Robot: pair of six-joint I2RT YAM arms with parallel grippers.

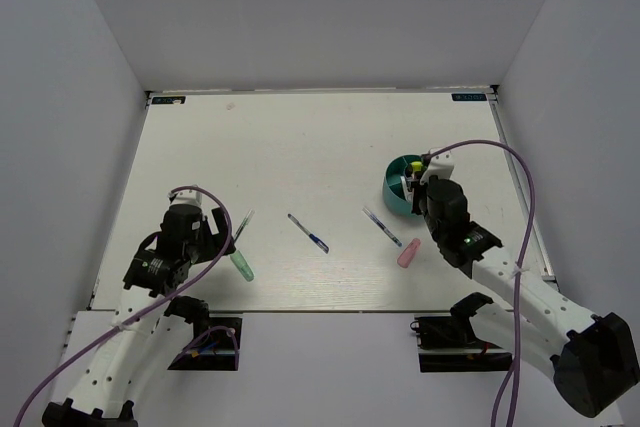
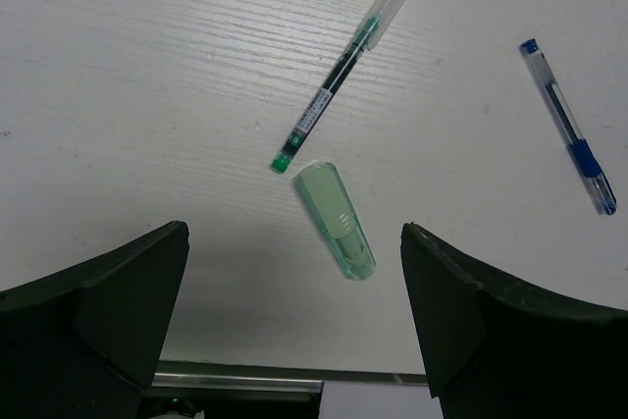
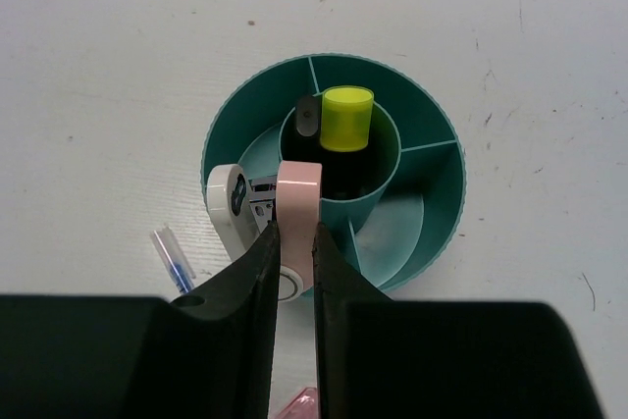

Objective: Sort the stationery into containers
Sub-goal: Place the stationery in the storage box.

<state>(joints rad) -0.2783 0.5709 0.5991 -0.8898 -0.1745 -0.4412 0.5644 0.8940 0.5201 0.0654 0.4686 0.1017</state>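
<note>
The robot's right gripper will next move down a little with a tilt over the tub's near section (image 3: 335, 235) and let go of the pale pink piece (image 3: 298, 193), which still sticks out over the tub's rim.
The round teal tub (image 1: 392, 175) stands at the right of the table; in the right wrist view (image 3: 437, 174) a yellow-capped marker (image 3: 347, 119) stands in its centre cup. My right gripper (image 3: 294, 233) is shut on a pale pink oblong piece (image 3: 298, 193) over the tub's near rim, next to a white piece (image 3: 226, 205). It shows over the tub in the top view (image 1: 420, 185). My left gripper (image 2: 292, 242) is open and empty above a mint-green piece (image 2: 336, 221) and a thin clear pen (image 2: 339, 76). A blue pen (image 2: 569, 125) lies to their right.
On the table lie the mint-green piece (image 1: 242, 266), the thin pen (image 1: 243, 226), two blue pens (image 1: 308, 233) (image 1: 382, 228) and a pink piece (image 1: 408, 253). The table's front edge (image 2: 235, 372) lies just under my left gripper. White walls enclose three sides.
</note>
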